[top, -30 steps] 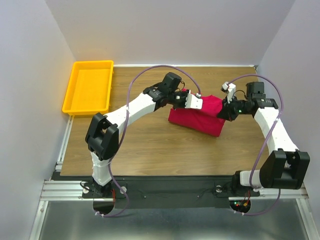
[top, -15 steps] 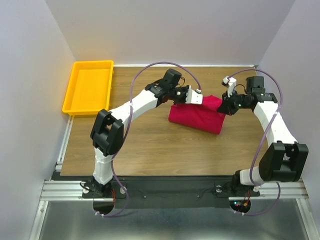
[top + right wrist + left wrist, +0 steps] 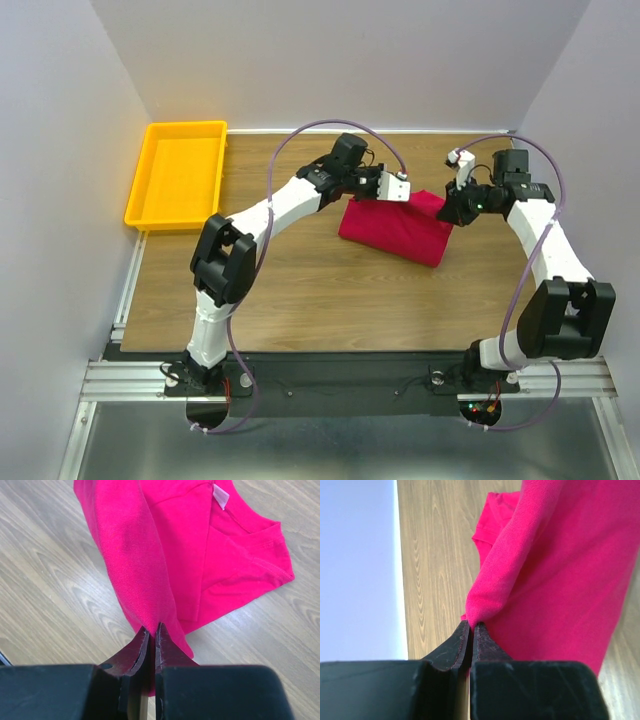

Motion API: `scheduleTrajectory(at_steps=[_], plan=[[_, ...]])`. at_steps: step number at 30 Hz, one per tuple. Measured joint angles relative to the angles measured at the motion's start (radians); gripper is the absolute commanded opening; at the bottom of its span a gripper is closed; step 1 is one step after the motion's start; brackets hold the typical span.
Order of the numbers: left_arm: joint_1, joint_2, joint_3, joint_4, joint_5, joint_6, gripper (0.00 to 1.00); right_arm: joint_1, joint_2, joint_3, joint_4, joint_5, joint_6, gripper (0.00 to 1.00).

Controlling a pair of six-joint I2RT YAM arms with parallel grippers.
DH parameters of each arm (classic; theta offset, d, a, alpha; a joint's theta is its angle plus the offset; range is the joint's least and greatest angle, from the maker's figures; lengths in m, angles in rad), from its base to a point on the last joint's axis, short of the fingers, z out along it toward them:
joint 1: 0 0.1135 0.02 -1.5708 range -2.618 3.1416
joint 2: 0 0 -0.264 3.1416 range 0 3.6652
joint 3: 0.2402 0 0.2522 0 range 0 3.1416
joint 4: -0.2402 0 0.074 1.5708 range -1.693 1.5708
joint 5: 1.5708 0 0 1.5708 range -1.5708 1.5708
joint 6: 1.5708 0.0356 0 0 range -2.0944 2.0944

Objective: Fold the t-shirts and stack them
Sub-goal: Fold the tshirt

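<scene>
The held edge is still up above the shirt's lying layer. I should bring my left gripper down, slightly outward, onto that layer's far end point(image 3: 491, 529) and let go of the cloth.
The crimson-red t-shirt point(image 3: 395, 228) lies partly folded on the wooden table, right of centre toward the back. My left gripper point(image 3: 392, 195) is shut on its far left edge and holds the fabric up point(image 3: 530, 565). My right gripper point(image 3: 447, 213) is shut on its far right edge; the cloth point(image 3: 150, 560) hangs from my fingertips. The small white neck label point(image 3: 220, 496) and the neckline show in the right wrist view on the layer lying on the table.
A yellow plastic tray point(image 3: 179, 173) stands at the back left corner of the table. White walls close in the back and both sides. The wooden tabletop point(image 3: 300, 290) runs in front of the shirt.
Both grippers have carried the shirt's gripped edge slightly toward the back of the table, the left one moving right and back. The shirt still looks about as wide as before and lies in about the same spot.
</scene>
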Motion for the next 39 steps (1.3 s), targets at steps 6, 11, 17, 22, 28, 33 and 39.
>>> scheduleTrajectory(at_steps=[6, 11, 17, 22, 28, 33, 39], plan=[[0.004, 0.036, 0.019, 0.030, -0.018, -0.002, 0.00, -0.003, 0.025, 0.011, 0.022, 0.009, 0.012, 0.01], [0.005, 0.056, 0.037, 0.043, -0.025, -0.003, 0.00, -0.006, 0.042, 0.012, 0.043, 0.016, 0.023, 0.01], [0.005, 0.076, 0.041, 0.071, -0.041, -0.011, 0.00, -0.006, 0.063, 0.012, 0.064, 0.023, 0.031, 0.01], [0.005, 0.078, 0.041, 0.103, -0.055, -0.021, 0.00, -0.006, 0.078, 0.012, 0.085, 0.031, 0.041, 0.01], [0.006, 0.117, 0.059, 0.147, -0.072, -0.034, 0.00, -0.007, 0.105, 0.012, 0.121, 0.046, 0.058, 0.01], [0.009, 0.153, 0.064, 0.164, -0.075, -0.047, 0.00, -0.009, 0.129, 0.012, 0.130, 0.053, 0.064, 0.01], [0.011, 0.160, 0.064, 0.175, -0.080, -0.051, 0.00, -0.011, 0.140, 0.012, 0.143, 0.056, 0.071, 0.00]])
